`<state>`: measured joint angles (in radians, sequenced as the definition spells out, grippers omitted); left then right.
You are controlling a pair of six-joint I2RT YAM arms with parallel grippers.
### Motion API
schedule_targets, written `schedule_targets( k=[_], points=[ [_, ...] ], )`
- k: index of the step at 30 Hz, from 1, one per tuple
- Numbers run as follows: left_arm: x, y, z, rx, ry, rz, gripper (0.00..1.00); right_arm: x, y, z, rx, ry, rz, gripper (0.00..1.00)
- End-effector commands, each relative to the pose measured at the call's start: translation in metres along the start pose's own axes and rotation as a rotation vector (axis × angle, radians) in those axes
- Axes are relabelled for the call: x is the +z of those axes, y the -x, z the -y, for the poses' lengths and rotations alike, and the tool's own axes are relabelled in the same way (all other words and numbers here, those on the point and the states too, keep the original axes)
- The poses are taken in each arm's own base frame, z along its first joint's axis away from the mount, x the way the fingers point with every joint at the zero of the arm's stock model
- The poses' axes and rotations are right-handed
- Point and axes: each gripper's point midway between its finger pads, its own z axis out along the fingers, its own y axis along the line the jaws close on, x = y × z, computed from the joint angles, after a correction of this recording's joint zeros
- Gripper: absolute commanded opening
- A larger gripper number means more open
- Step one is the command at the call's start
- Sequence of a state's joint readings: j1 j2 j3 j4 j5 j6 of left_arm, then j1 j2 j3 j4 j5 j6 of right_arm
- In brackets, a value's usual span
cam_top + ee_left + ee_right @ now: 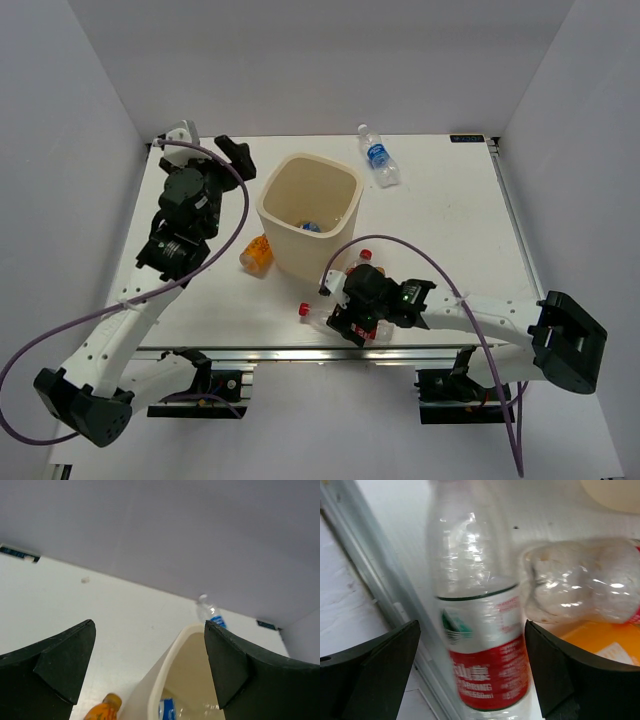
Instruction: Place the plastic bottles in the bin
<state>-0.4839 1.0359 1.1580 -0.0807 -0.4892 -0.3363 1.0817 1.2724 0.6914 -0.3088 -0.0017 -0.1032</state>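
I need to lower my right gripper a little toward the cap end and close it around the label (366,331) (486,650), because the bottle with the red label already lies lined up between my open fingers.
The cream bin (282,188) stands mid-table with a blue-label bottle (310,227) inside it. Another blue-label bottle (378,155) lies behind the bin. An orange bottle (256,252) lies at the bin's left foot. My right gripper (350,318) is low at the table's front edge. It is open, and a red-label bottle (480,645) lies between its fingers. A second red-capped clear bottle (580,592) and an orange bottle (600,640) lie beside it. My left gripper (235,152) is open and empty, up left of the bin.
The left wrist view shows the bin rim (170,660), the far blue-label bottle (210,612) and the orange bottle (102,710). A metal rail (380,595) runs along the table's front edge close beside the red-label bottle. White walls enclose the table.
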Motion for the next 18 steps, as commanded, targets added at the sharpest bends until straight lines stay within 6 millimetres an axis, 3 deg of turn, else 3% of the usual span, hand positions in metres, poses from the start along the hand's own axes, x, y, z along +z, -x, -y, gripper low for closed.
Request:
schedule_targets(
  k=[1, 4, 12, 18],
  points=[
    [0.005, -0.049, -0.04, 0.009, 0.169, -0.11, 0.98, -0.007, 0.02, -0.012, -0.017, 0.013, 0.059, 0.89],
    [0.01, -0.064, -0.048, -0.022, 0.178, -0.134, 0.98, -0.005, 0.02, -0.019, -0.017, 0.024, 0.072, 0.89],
    [0.013, -0.096, -0.102, -0.101, 0.275, -0.204, 0.98, 0.011, 0.007, -0.022, -0.014, 0.023, 0.015, 0.89],
    [0.014, -0.116, -0.116, -0.088, 0.309, -0.256, 0.98, 0.023, 0.004, -0.029, -0.054, 0.042, -0.007, 0.88]
  ],
)
